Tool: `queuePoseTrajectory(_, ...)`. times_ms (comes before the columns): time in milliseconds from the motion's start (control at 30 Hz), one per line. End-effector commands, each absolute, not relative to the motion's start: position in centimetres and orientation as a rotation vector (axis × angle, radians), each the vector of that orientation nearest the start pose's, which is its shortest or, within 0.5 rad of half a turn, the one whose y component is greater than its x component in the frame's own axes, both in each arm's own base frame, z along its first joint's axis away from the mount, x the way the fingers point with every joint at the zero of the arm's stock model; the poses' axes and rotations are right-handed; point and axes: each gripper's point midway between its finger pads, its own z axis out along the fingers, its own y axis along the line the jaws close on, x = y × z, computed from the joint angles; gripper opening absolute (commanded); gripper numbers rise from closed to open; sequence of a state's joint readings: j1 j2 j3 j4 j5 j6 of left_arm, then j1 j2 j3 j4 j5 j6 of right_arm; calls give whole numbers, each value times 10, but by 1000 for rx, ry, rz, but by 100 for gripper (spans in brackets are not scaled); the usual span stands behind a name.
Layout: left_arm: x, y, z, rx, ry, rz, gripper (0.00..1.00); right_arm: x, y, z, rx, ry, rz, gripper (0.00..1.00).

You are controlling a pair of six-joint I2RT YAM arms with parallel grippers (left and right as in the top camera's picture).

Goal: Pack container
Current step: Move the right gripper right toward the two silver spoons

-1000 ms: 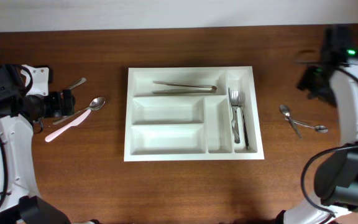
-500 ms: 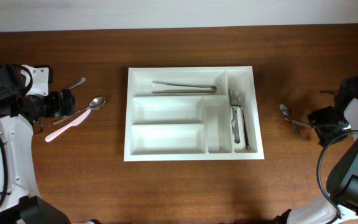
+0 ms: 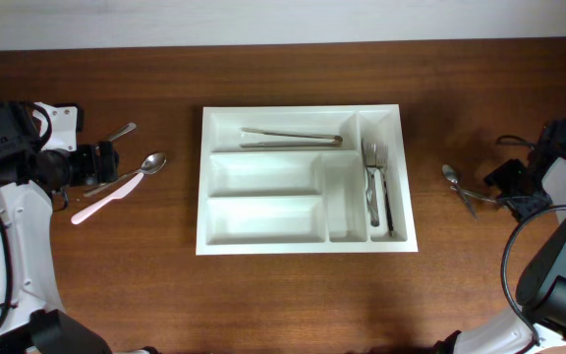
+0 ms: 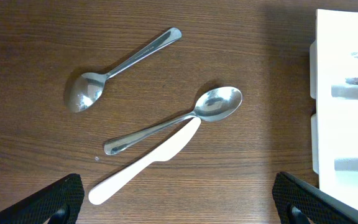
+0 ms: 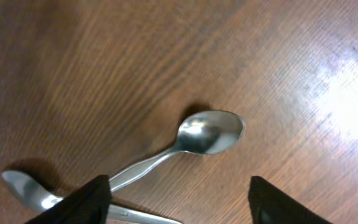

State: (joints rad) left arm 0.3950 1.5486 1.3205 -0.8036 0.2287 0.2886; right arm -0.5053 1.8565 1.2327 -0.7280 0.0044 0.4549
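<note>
Next, my right gripper lowers and tilts onto the spoon's bowl (image 5: pixel 211 132) below it between my fingers, since that end is clear of the other spoon.
The white container (image 3: pixel 209 177) lies mid-table, and its edge shows in the left wrist view (image 4: pixel 347 93). Metal tongs (image 3: pixel 291 138) lie in its top crosswise compartment and forks (image 3: pixel 374 182) in its far right one. My left gripper (image 3: pixel 108 159) is open and empty beside two spoons (image 4: pixel 179 121) (image 4: pixel 114 65) and a white knife (image 4: pixel 148 162). My right gripper (image 3: pixel 507 189) is open and empty just above two crossed spoons (image 3: pixel 457 187). In the right wrist view one spoon (image 5: pixel 194 140) lies between my fingers (image 5: pixel 82 202), and the other spoon (image 5: pixel 27 186) is at lower left.
The tray's two long middle compartments and one narrow compartment hold nothing. Bare brown wood surrounds the tray. The table's far edge runs along the top of the overhead view.
My right arm has swung from the far back right down to the two spoons right of the tray. The left arm has not moved.
</note>
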Motion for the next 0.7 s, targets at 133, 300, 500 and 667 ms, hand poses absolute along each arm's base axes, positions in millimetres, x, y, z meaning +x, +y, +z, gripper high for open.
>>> queuePoseTrajectory(133,380,115,178,-36,2545,-41,99,334,-184,33,1086,2671,234,77)
queuePoseTrajectory(300,380,115,178,-36,2545,-41,99,325,-204,45,989,2575,459,79)
queuePoseTrajectory(500,380,115,178,-36,2545,-41,99,322,-212,50,878,2519,557,80)
queuePoseTrajectory(667,380,115,178,-36,2545,-41,99,327,-197,27,824,2588,600,86)
